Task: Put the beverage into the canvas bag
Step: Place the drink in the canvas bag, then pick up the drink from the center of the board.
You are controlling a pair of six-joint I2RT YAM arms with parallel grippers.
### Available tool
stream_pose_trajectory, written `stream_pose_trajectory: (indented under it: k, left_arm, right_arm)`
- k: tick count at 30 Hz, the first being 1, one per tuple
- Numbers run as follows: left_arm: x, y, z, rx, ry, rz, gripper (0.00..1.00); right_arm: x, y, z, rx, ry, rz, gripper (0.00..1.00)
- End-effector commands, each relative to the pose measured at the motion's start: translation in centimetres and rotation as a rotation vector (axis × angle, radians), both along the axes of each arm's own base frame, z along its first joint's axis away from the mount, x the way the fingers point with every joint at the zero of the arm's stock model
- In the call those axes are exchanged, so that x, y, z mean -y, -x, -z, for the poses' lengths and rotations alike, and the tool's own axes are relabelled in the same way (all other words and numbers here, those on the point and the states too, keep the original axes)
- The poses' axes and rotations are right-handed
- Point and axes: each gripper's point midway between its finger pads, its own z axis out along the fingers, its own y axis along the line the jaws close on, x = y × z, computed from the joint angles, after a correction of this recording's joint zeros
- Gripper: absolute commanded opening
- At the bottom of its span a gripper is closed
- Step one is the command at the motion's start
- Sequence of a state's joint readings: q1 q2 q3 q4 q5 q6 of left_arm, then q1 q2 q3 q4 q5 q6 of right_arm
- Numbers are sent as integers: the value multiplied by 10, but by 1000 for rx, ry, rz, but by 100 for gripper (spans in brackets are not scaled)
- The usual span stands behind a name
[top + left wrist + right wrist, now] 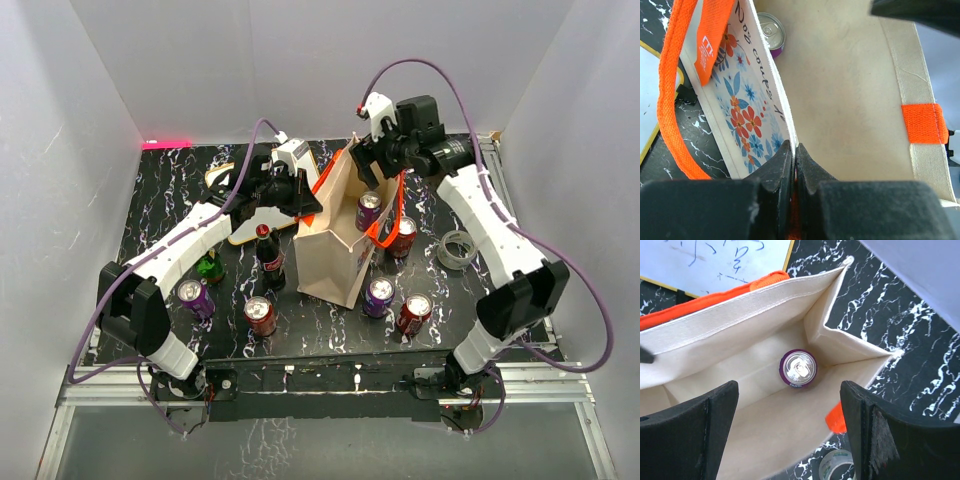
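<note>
I should next move my right gripper back and down around the red can by the tape roll (402,237), because the can is still standing outside the bag (328,258).
The beige canvas bag (328,258) with orange handles stands open at mid table. A purple can (369,210) stands upright on its floor, also seen in the right wrist view (799,368) and the left wrist view (771,31). My left gripper (303,197) is shut on the bag's near-left rim by an orange strap; in the left wrist view (794,149) the jaws pinch the fabric edge. My right gripper (380,163) hovers above the bag's far end, open and empty; in the right wrist view (790,412) the fingers are spread wide above the bag's mouth.
Around the bag stand a cola bottle (269,256), a green bottle (209,267), purple cans (194,297) (380,295) and red cans (260,316) (414,313) (401,236). A tape roll (457,249) lies right. A white board (256,222) lies behind the left arm.
</note>
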State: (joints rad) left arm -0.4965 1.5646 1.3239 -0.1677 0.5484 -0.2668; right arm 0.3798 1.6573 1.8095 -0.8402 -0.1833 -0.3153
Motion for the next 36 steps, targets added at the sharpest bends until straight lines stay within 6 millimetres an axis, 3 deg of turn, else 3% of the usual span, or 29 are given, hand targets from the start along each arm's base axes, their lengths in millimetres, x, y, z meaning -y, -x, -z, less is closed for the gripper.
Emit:
stream_pose_trajectory:
  k: [1,4,8,14,17,23,28,36]
  left_arm:
    - [1,0,-9,20,10,18,0]
    - [1,-1,-9,19,11,18,0]
    - [2,-2,-10,22,14,20,0]
    - [2,-2,-10,19,18,20,0]
    - [3,-1,-9,16,20,22,0]
    - [2,0,-10,19,22,22,0]
    - [2,1,-8,21,24,26,0]
    - [0,3,-10,29,25,22,0]
  right_arm:
    - [7,18,-70,161,-69,10,86]
    - [20,29,-70,184,-47,38,86]
    - [39,42,-52,177,-13,75,86]
    - [88,66,-34,142,-97,152,86]
    - [104,80,-10,106,-80,183,86]
    - [112,91,41,87,-70,201,87]
    - [113,82,80,76,-77,225,88]
    - [108,62,122,75,-107,177,89]
